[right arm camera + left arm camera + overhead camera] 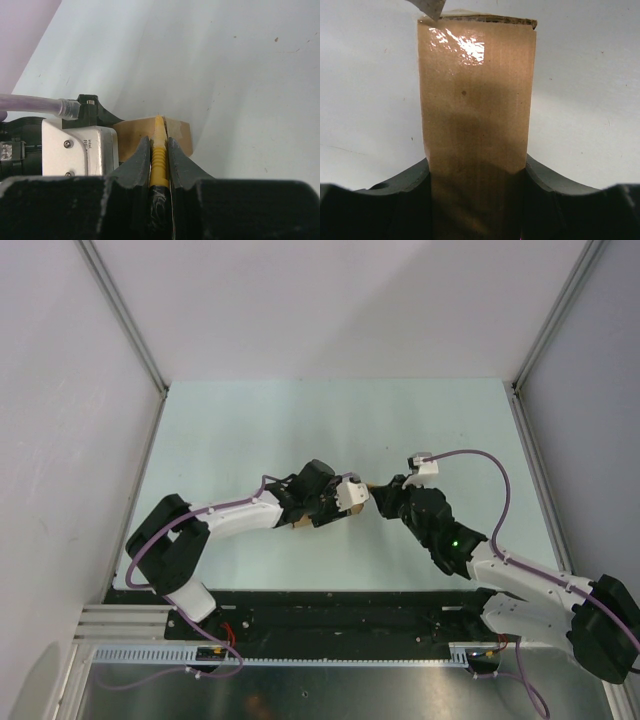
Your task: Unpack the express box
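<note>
The right gripper pulls off the box's end next and lowers to release the utility knife (158, 160), since the bare tabletop (232, 145) beside the box lies below it.
The express box (477, 100), a brown carton with glossy tape along its face, stands between the fingers of my left gripper (477, 167), which is shut on its sides. In the top view, that gripper (335, 502) holds it near the table's middle, and little of the box (365, 486) shows. My right gripper (159, 145) is shut on a yellow-and-black utility knife (158, 160). The knife's tip rests at the seam on the box's end (177, 132). From above, the right gripper (385, 497) meets the box from the right.
The left arm's white wrist camera housing (80, 147) and its purple cable (30, 103) sit just left of the knife. The pale table (300, 420) is bounded by walls and metal posts (125, 320). A black base strip (330, 615) runs along the near edge.
</note>
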Robot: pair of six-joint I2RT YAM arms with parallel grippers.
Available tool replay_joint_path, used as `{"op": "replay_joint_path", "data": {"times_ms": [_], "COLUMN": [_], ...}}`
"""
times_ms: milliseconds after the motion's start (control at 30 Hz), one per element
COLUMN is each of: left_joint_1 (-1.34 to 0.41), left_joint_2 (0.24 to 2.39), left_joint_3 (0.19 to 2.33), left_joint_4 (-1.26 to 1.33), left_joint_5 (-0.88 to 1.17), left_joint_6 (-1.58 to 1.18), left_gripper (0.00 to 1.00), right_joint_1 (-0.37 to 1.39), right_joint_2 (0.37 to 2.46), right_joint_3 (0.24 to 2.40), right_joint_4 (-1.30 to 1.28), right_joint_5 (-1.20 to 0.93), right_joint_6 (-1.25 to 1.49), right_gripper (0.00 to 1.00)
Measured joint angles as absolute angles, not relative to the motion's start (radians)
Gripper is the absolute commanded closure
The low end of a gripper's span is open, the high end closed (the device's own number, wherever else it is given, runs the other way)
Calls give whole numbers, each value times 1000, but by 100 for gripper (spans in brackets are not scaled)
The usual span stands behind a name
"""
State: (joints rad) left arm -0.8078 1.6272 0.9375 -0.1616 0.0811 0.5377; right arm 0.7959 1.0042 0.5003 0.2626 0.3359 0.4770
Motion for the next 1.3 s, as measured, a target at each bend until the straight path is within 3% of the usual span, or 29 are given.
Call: {"op": "replay_joint_path", "data": {"times_ms": [967,1300], "left_joint_1": [-809,-809], "left_joint_2": [1627,1628], "left_joint_3": [937,937], "left_joint_4": [-159,-160], "left_joint_5": [81,78], "left_joint_6": [529,529], "left_gripper": [75,75], "right_joint_1": [793,838], "right_joint_2": [1065,992], "right_joint_3": [507,521], "right_joint_4": [278,114], "right_joint_5": [325,343], "right_joint_6": [475,496], "right_gripper": [100,100]}}
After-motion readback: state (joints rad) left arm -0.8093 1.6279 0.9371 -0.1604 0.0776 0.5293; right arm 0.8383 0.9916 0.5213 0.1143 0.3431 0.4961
